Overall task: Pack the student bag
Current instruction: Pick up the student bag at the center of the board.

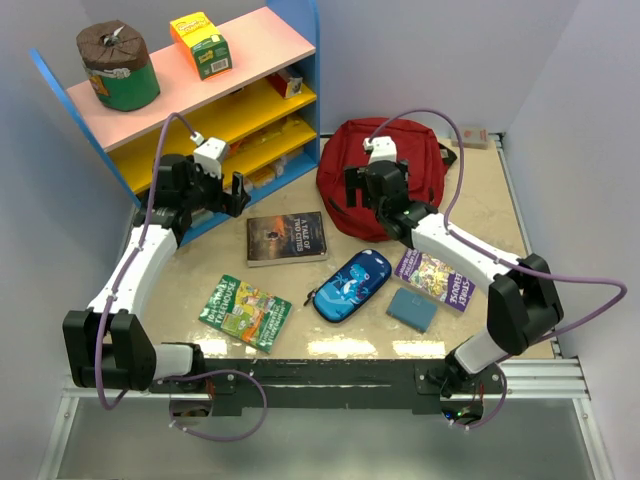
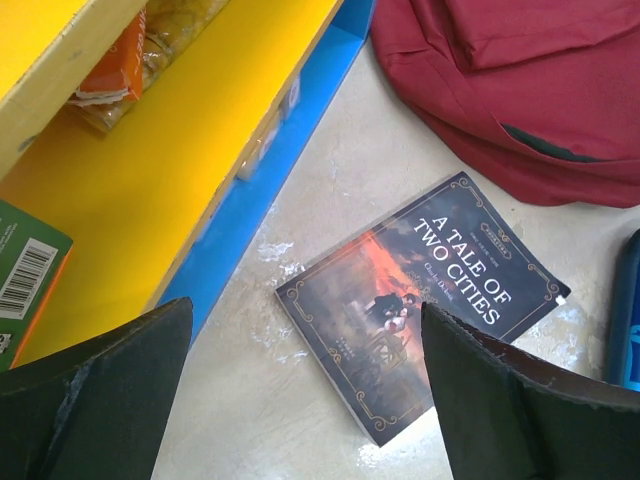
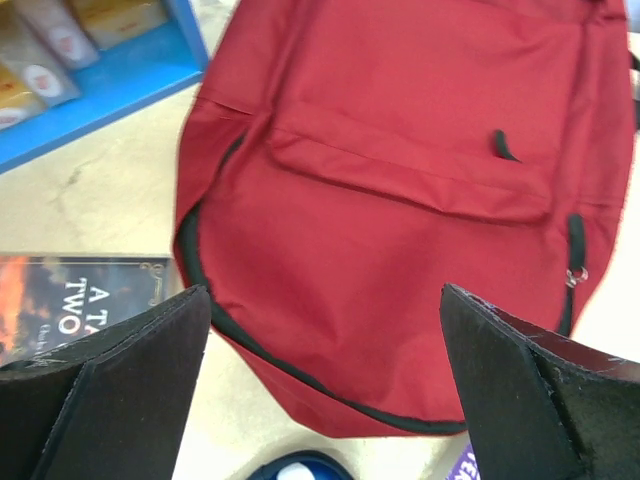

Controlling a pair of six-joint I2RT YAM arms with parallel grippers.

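My right gripper should next shift down toward the dark book, onto the zipper, since the bag's black zipper (image 1: 336, 209) (image 3: 228, 325) is below and to the left in the top view.
The student bag (image 1: 430, 170) is a large dark-red backpack lying flat at the back centre-right, its black zipper line running round the near edge (image 3: 400, 200). My right gripper (image 1: 358, 192) hovers open over the bag's near-left part, nothing between its fingers (image 3: 325, 300). My left gripper (image 1: 238, 193) hangs open by the shelf, above the table just left of the dark book "A Tale of Two Cities" (image 2: 420, 300). The bag's edge (image 2: 520, 90) shows at the top right of the left wrist view.
A blue pencil case (image 1: 352, 285), a green book (image 1: 245, 312), a purple book (image 1: 435, 277) and a small grey-blue book (image 1: 412, 308) lie in front. A blue and yellow shelf (image 1: 200, 100) with a pink top stands at the back left, holding snacks.
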